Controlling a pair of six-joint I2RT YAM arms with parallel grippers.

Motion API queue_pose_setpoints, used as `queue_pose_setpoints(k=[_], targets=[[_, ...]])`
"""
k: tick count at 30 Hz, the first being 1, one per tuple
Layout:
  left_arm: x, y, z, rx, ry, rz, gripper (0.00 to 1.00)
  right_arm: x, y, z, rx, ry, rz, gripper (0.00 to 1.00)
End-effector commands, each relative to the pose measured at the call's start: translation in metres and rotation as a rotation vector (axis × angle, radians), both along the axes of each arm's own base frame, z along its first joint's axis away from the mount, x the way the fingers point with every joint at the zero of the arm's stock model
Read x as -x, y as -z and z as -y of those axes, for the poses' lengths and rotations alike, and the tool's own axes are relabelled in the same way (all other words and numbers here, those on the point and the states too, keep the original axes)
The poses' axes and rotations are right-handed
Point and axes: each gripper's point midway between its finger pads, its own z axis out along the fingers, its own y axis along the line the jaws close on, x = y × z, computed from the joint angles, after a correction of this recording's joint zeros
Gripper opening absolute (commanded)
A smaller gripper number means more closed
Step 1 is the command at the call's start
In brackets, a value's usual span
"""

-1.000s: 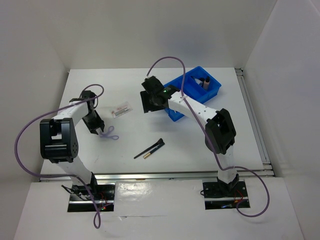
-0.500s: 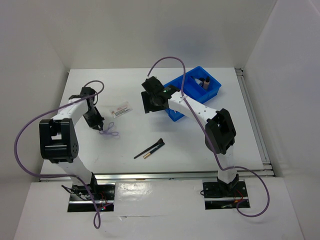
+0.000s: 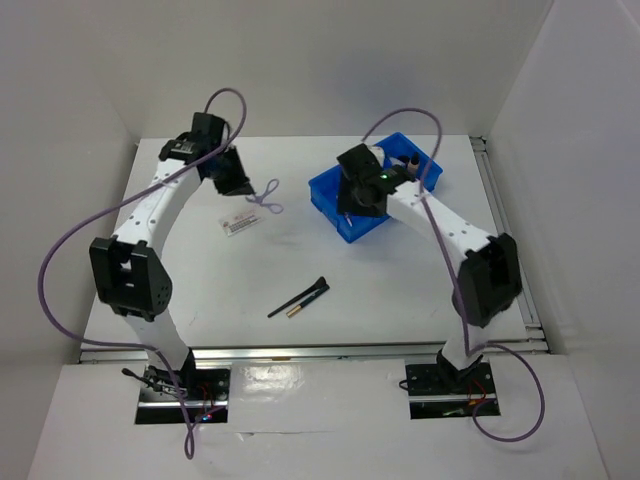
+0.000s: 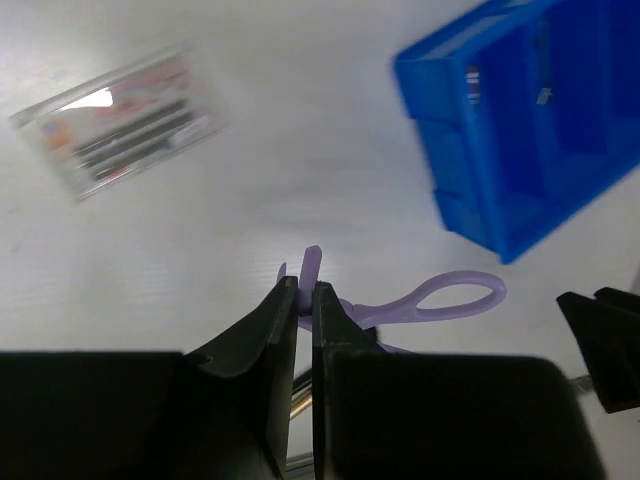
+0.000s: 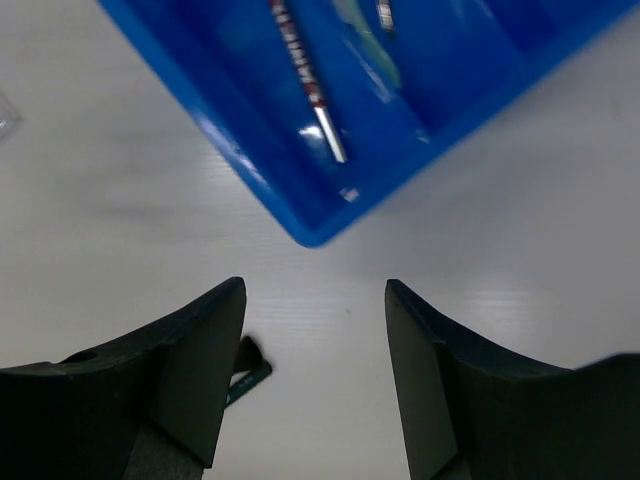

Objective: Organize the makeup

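Note:
My left gripper holds the scissors and next needs to swing them to the right in the top view, over the blue tray's middle (image 4: 594, 68), because the red pencil and other slim tools lie inside.
My left gripper (image 3: 248, 187) (image 4: 306, 292) is shut on the lilac scissors (image 3: 266, 198) (image 4: 430, 300) and holds them in the air above the table, left of the blue tray (image 3: 330, 192) (image 4: 520, 130). The white red-printed card (image 3: 240, 221) (image 4: 125, 120) lies below them. My right gripper (image 3: 358, 205) (image 5: 315, 300) is open and empty over the tray's near left part. A red pencil (image 5: 305, 75) lies in the tray (image 5: 250, 150). A black brush and a small gold-tipped item lie mid-table; their ends show in the right wrist view (image 5: 248, 365). A black-capped bottle (image 3: 411, 161) lies in the tray's far end.
White walls close the table on the left, back and right. A metal rail (image 3: 510, 260) runs along the right edge. Purple cables loop above both arms.
My left gripper lifted the lilac scissors off the table and carried them up and right, towards the tray. My right arm swung right, over the tray's left part.

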Motion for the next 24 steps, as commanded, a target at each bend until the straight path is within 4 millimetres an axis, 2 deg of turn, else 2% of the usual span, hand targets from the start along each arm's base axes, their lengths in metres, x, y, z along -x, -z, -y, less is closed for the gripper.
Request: queue_pose_setpoints(k=[1,2,3,5,6,7,8,10,12,13,14,15,16,17,18,19,20,21,22,24], targets=[[-0.032,-0.028,0.06,0.116,0.11,0.091,0.0,0.028,-0.041,0.049,-0.046,0.196,0.084,0.66],[-0.042,-0.014,0.075,0.135,0.143,0.061,0.0,0.036,-0.042,0.055,-0.066,0.239,0.083,0.66],[-0.054,-0.036,0.096,0.157,0.184,0.13,0.0,0.052,-0.044,0.069,-0.069,0.276,0.076,0.66],[-0.067,-0.041,0.12,0.187,0.245,0.167,0.0,0.066,-0.043,0.085,-0.088,0.367,0.065,0.66],[-0.076,-0.04,0.139,0.205,0.279,0.185,0.0,0.083,-0.039,0.094,-0.081,0.389,0.038,0.66],[-0.083,-0.044,0.15,0.227,0.304,0.213,0.0,0.09,-0.037,0.103,-0.088,0.427,0.027,0.66],[-0.087,-0.046,0.158,0.258,0.332,0.227,0.0,0.096,-0.035,0.108,-0.107,0.471,0.02,0.66],[-0.095,-0.05,0.186,0.302,0.388,0.292,0.0,0.114,-0.031,0.113,-0.136,0.492,-0.007,0.66],[-0.099,-0.064,0.203,0.315,0.427,0.373,0.0,0.123,-0.03,0.118,-0.172,0.538,-0.013,0.66],[-0.096,-0.059,0.218,0.322,0.452,0.381,0.0,0.129,-0.031,0.119,-0.194,0.541,-0.009,0.66],[-0.1,-0.056,0.224,0.322,0.455,0.399,0.0,0.132,-0.032,0.12,-0.205,0.549,-0.005,0.66],[-0.106,-0.067,0.234,0.338,0.471,0.461,0.0,0.135,-0.034,0.122,-0.212,0.556,-0.003,0.66],[-0.105,-0.069,0.245,0.347,0.489,0.483,0.0,0.138,-0.032,0.123,-0.211,0.557,-0.005,0.66],[-0.11,-0.07,0.248,0.352,0.491,0.505,0.0,0.14,-0.029,0.125,-0.209,0.557,-0.007,0.66],[-0.117,-0.06,0.259,0.353,0.496,0.518,0.0,0.141,-0.033,0.125,-0.219,0.556,0.003,0.66],[-0.12,-0.066,0.268,0.364,0.509,0.551,0.0,0.145,-0.028,0.127,-0.205,0.557,-0.011,0.66],[-0.122,-0.065,0.272,0.38,0.526,0.565,0.0,0.147,-0.027,0.126,-0.211,0.564,-0.023,0.66],[-0.127,-0.054,0.277,0.388,0.537,0.567,0.0,0.15,-0.022,0.128,-0.203,0.573,-0.037,0.66],[-0.128,-0.058,0.286,0.401,0.55,0.609,0.0,0.152,-0.021,0.128,-0.204,0.586,-0.045,0.66],[-0.136,-0.049,0.289,0.375,0.53,0.632,0.0,0.157,-0.02,0.122,-0.246,0.587,-0.073,0.66]])
